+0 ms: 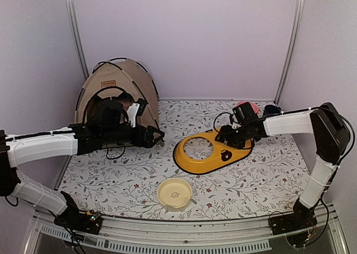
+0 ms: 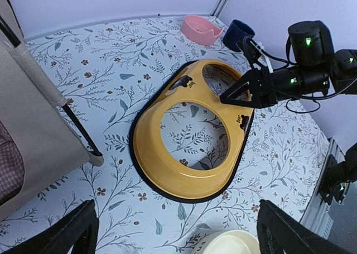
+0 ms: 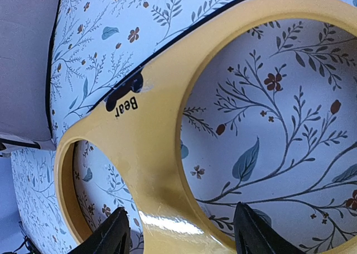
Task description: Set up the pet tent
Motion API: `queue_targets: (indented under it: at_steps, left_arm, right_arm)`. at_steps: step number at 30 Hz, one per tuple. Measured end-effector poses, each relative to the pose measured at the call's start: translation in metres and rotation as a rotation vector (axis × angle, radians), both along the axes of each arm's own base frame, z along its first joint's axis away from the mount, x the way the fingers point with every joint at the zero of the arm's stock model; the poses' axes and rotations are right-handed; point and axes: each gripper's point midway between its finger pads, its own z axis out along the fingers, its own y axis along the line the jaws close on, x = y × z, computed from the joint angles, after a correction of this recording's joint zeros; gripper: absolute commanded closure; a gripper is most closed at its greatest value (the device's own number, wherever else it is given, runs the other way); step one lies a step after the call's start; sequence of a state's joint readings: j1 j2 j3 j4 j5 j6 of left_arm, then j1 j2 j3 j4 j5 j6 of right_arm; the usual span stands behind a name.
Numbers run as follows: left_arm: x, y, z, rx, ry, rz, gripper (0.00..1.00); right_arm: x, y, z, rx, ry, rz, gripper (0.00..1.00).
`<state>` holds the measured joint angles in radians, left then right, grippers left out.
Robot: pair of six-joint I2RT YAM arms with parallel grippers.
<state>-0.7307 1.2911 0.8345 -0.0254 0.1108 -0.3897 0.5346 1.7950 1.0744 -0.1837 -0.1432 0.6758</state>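
My left gripper moves down and back, away from the tent (image 1: 136, 84), next and closes on the cream bowl's tent-side rim (image 1: 161, 185), since the tray's holes stand empty.
The tan-beige pet tent (image 1: 136, 84) with thin black poles stands at the back left of the table; its fabric edge and a pole show at the left of the left wrist view (image 2: 33, 120), with a bit of checked cushion (image 2: 8, 173) inside. My left gripper (image 1: 158, 135) is open and empty, just in front of the tent's right side, above the table (image 2: 175, 231). My right gripper (image 1: 222, 138) is open, its fingers straddling the bridge of the yellow feeder tray (image 1: 209, 151) between its two holes (image 3: 178, 231), not closed on it.
A cream bowl (image 1: 174, 193) sits near the front middle; its rim shows in the left wrist view (image 2: 231, 244). A pink bowl (image 2: 201, 29) and a dark blue cup (image 2: 237, 35) stand at the back right by the wall. The floral cloth (image 1: 268, 176) covers the table.
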Motion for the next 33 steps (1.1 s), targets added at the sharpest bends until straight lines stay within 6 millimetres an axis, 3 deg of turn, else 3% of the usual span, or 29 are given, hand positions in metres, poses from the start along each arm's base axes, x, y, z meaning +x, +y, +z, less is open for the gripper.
queue_targets:
  at_steps: [7, 14, 23, 33]
  left_arm:
    - [0.000, -0.002, -0.004, 0.000, 0.009, -0.007, 0.01]
    - [0.001, -0.003, -0.008, 0.004, 0.020, -0.008, 0.01]
    - [0.001, -0.003, -0.008, 0.001, 0.025, -0.009, 0.01]
    - [-0.001, -0.001, -0.014, 0.002, 0.045, -0.001, 0.01]
  right_arm:
    - [-0.028, -0.014, 0.006, 0.006, -0.009, -0.008, 0.21]
    - [-0.050, 0.015, 0.005, -0.028, -0.006, 0.075, 0.11]
    - [-0.011, 0.038, -0.027, -0.220, 0.015, 0.167, 0.08]
    - [0.013, 0.033, -0.038, -0.282, 0.025, 0.151, 0.23]
